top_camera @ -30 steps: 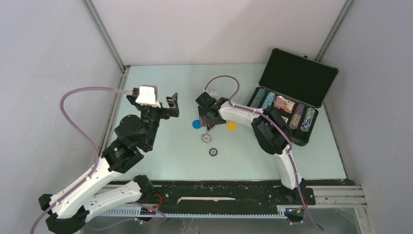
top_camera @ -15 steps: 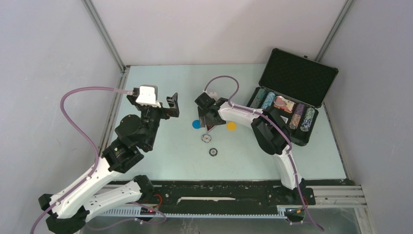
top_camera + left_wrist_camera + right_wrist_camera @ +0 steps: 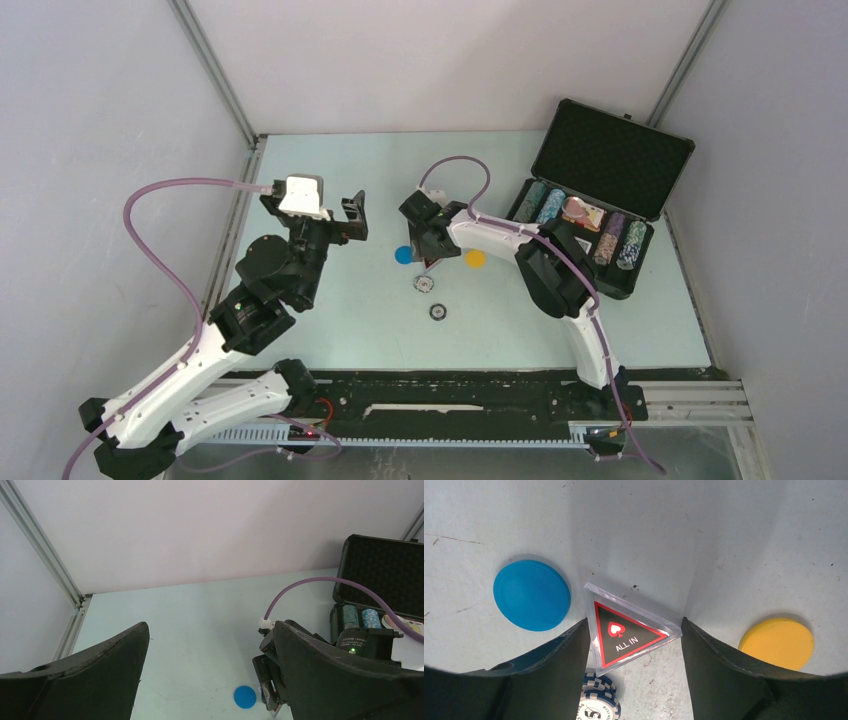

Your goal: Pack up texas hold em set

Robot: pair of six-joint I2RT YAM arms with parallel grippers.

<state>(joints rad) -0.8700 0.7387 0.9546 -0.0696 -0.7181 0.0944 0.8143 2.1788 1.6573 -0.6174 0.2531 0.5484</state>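
Note:
My right gripper will next lift the red triangle (image 3: 626, 635), cross to the briefcase, lower and release it on the cards between the chip rows, as the lid is open.
The red triangle (image 3: 626, 635), marked ALL IN, lies flat on the table between a blue disc (image 3: 531, 595) and a yellow disc (image 3: 776, 642). My right gripper (image 3: 634, 623) reaches down over it, and both fingers touch its sides. A small stack of striped poker chips (image 3: 599, 702) stands just in front of the triangle. In the top view the right gripper (image 3: 430, 252) is at mid-table, and the open black briefcase (image 3: 640, 275) with rows of chips stands at the right. My left gripper (image 3: 355, 217) hovers wide open to the left, holding nothing.
A loose chip (image 3: 438, 312) lies nearer the arm bases. The briefcase lid (image 3: 612, 158) stands upright at the back right. The left wrist view shows the blue disc (image 3: 245, 697) and the right arm's purple cable (image 3: 320, 582).
The right gripper's fingers have closed in onto the red triangle's sides. The left arm has not moved.

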